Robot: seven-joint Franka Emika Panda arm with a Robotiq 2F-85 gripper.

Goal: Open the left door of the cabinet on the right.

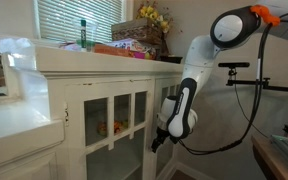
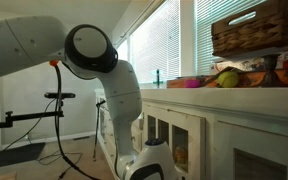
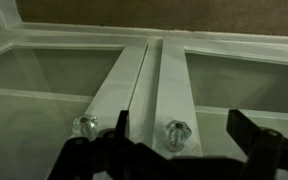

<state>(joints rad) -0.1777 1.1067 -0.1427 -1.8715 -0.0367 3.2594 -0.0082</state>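
The clear glass knob [image 3: 177,131] sits just ahead between my gripper's open fingers, so they will move closer to the door's upright edge and close on the knob.
The white cabinet [image 1: 104,68] with glass grid doors stands under the window; it also shows in an exterior view [image 2: 239,105]. Its left door [image 1: 110,120] is shut. In the wrist view the two door stiles meet at a closed seam, each with a clear glass knob: one [image 3: 84,125] outside the jaws and one [image 3: 176,130] between them. My gripper [image 3: 181,135] is open, its fingers either side of that knob and not touching it. It sits close in front of the doors in one exterior view [image 1: 157,142]. That knob belongs to the left door.
On the cabinet top stand a wicker basket with flowers [image 1: 144,32], a green bottle [image 1: 83,30], fruit [image 2: 227,78] and a crate [image 2: 256,28]. A lower plain white unit [image 1: 14,120] adjoins it. A tripod stand [image 2: 59,110] is behind the arm.
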